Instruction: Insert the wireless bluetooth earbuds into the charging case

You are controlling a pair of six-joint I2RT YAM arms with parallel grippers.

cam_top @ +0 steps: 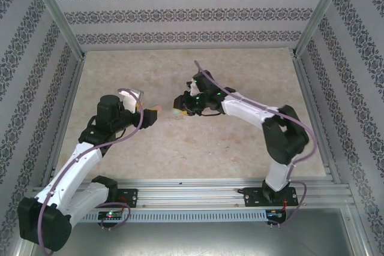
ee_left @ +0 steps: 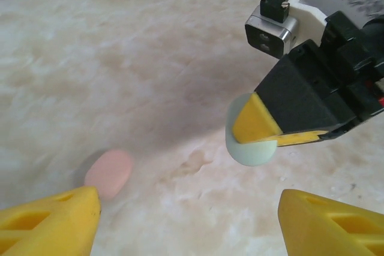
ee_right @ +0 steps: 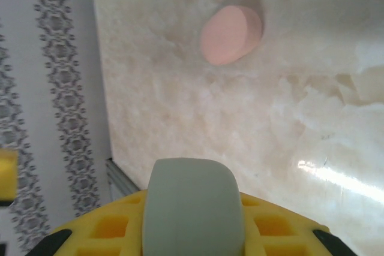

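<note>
My right gripper moves down toward the pink case next, to release the green case on the bare marble beside the pink case, which lies below.
My right gripper is shut on a pale green oval charging case and holds it a little above the table. In the right wrist view that case stands upright between the yellow fingers. A pink oval case lies flat on the marble tabletop, also seen ahead in the right wrist view. My left gripper is open and hangs over bare table, with the pink case just beyond its left finger. The two grippers face each other closely. The earbuds are out of view.
The tabletop is beige marble, fenced by patterned walls and a metal frame. A metal rail carrying both arm bases runs along the near edge.
</note>
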